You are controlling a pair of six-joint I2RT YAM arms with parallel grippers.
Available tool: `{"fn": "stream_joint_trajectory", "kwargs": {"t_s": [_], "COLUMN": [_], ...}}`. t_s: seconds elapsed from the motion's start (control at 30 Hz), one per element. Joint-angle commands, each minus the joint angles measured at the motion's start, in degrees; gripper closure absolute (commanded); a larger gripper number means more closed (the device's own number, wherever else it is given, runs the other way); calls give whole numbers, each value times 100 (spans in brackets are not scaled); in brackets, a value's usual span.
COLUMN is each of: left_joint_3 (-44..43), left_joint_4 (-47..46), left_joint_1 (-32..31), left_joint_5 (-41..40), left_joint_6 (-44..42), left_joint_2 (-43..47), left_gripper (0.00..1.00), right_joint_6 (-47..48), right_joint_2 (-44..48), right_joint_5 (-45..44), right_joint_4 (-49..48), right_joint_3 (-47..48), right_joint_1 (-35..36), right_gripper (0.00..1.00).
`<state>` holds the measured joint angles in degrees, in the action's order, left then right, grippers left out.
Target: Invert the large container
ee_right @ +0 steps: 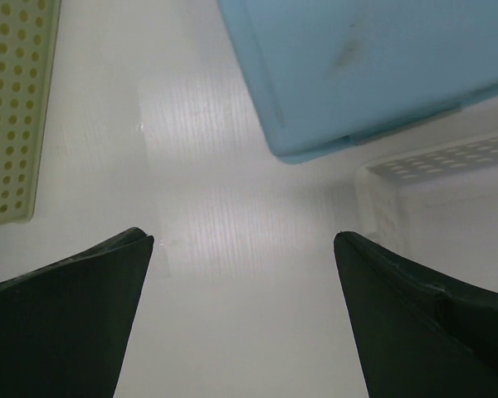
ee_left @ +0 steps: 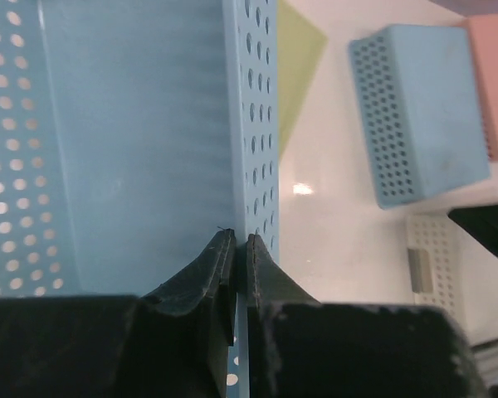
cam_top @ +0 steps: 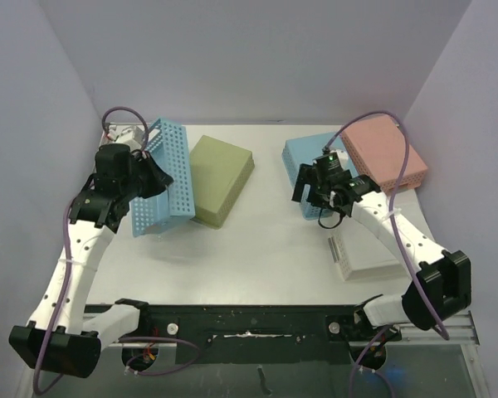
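Observation:
My left gripper swings past the olive-green container next, then tilts, lowers and releases, because bare tabletop lies below it and to its right in the top view.
The large light-blue perforated container [cam_top: 168, 177] is held tipped up in the air over the left of the table, its open side facing left. My left gripper [cam_top: 148, 177] is shut on its upper wall. In the left wrist view the two fingers [ee_left: 241, 238] pinch the thin perforated wall, with the container's inner floor [ee_left: 141, 141] to the left. My right gripper [cam_top: 314, 192] is open and empty, hovering over bare table by a small blue container. In the right wrist view its fingers [ee_right: 243, 240] stand wide apart.
An olive-green container [cam_top: 221, 179] lies upside down, partly beneath the large container's right side. A small blue container [cam_top: 302, 156], a pink container [cam_top: 384, 152] and a white container [cam_top: 361, 255] sit at the right. Purple walls close in the table at back and sides.

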<state>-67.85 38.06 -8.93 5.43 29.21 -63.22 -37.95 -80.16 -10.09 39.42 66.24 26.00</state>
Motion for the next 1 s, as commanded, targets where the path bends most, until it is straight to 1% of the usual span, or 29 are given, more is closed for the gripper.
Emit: {"fn": "stream_joint_trajectory", "kwargs": {"t_s": [0.0,0.07,0.17,0.23,0.27,0.33,0.47,0.63,0.73,0.87,0.97], "left_joint_3": [-810,-1017,-1165,-1098,-998,-599,355,1390,2035,2827,3264], "left_joint_4": [-350,-555,-1173,-1799,-2290,-3139,-4912,-6475,-7697,-8950,-9662], "left_joint_1": [-506,-817,-1424,-1774,-1928,-2133,-2352,-2407,-2406,-2429,-2435], "left_joint_5": [928,1475,2052,2356,2471,2735,3157,3332,3363,3305,3272], "left_joint_6": [-268,-189,251,668,910,1452,2666,3770,4518,5305,5793], "left_joint_2": [225,111,-52,-136,-178,-250,-392,-481,-698,-1060,-1264], "left_gripper": [100,100,100,100,100,100,100,100,100,100,100], "right_joint_6": [-83,-2,354,423,491,577,744,884,858,834,820], "right_joint_2": [641,785,946,1026,1059,1114,1449,1862,1861,1745,1687], "right_joint_5": [-1152,-1616,-2110,-2217,-2194,-2179,-2273,-1886,-1532,-1329,-1127], "right_joint_4": [236,324,376,645,756,957,969,771,769,771,761], "right_joint_3": [394,474,680,959,1122,1414,1697,1745,1816,1782,1759], "right_joint_1": [-218,-242,-270,-402,-544,-750,-995,-1277,-1305,-1301,-1302], "right_gripper": [2,2,2,2,2,2,2,3,2,2,2]}}
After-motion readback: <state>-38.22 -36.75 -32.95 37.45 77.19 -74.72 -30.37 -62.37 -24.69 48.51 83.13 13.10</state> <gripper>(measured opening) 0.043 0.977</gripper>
